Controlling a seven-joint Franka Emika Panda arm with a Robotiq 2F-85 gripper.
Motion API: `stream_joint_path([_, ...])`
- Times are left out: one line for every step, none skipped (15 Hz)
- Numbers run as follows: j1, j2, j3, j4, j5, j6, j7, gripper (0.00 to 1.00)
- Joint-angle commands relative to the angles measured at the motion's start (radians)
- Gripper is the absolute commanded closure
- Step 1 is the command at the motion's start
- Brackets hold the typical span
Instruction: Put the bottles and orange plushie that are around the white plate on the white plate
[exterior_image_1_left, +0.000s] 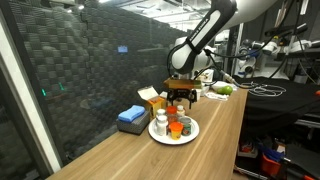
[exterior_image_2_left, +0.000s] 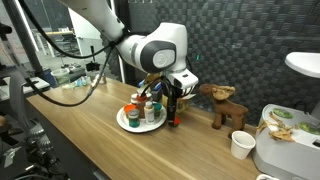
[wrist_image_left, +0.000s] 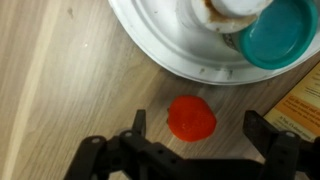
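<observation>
My gripper should next go straight down onto the red cap (exterior_image_2_left: 177, 121) (wrist_image_left: 191, 118) just outside the plate's rim and close, because its open fingers are already on either side of the cap.
The white plate (exterior_image_1_left: 172, 139) (exterior_image_2_left: 124, 121) (wrist_image_left: 160, 45) sits on the wooden table and holds several small bottles and a small yellow tub with an orange lid (exterior_image_1_left: 176, 128). In the wrist view a teal-topped jar (wrist_image_left: 281, 31) and a white-capped bottle (wrist_image_left: 236, 7) stand on the plate. A red-capped bottle stands on the table just outside the plate's rim, seen from above. My gripper (wrist_image_left: 198, 126) (exterior_image_2_left: 172, 104) (exterior_image_1_left: 178, 100) is open, right above it, with one finger on each side of the red cap and not touching it.
A blue folded cloth (exterior_image_1_left: 132, 117) and a yellow carton (exterior_image_1_left: 152, 98) (wrist_image_left: 302, 100) lie beside the plate. A brown plush animal (exterior_image_2_left: 225, 105) and a white cup (exterior_image_2_left: 241, 145) stand further along the table. The table edge runs close to the plate.
</observation>
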Motion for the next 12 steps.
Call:
stream_joint_path([-0.009, 0.046, 0.0, 0.065, 0.038, -0.024, -0.021, 0.0])
stream_joint_path([-0.01, 0.053, 0.001, 0.071, 0.042, -0.023, -0.022, 0.03])
stream_joint_path([-0.011, 0.057, 0.002, 0.074, 0.046, -0.023, -0.022, 0.26])
stream_joint_path([-0.01, 0.061, 0.001, 0.077, 0.047, -0.024, -0.02, 0.28])
stream_joint_path([-0.011, 0.06, 0.004, 0.077, 0.053, -0.028, -0.022, 0.29])
stream_joint_path([-0.015, 0.057, 0.009, 0.075, 0.065, -0.035, -0.027, 0.34])
stream_joint_path([-0.013, 0.05, 0.009, 0.068, 0.069, -0.039, -0.026, 0.44])
stream_joint_path([-0.009, 0.042, 0.006, 0.059, 0.071, -0.037, -0.023, 0.51])
stream_joint_path([-0.004, 0.035, 0.0, 0.051, 0.066, -0.035, -0.015, 0.61])
stream_joint_path([0.001, 0.024, -0.005, 0.039, 0.061, -0.032, -0.008, 0.67])
stream_joint_path([0.005, 0.016, -0.011, 0.03, 0.055, -0.028, -0.001, 0.74])
stream_joint_path([0.014, 0.002, -0.023, 0.016, 0.045, -0.021, 0.016, 0.74])
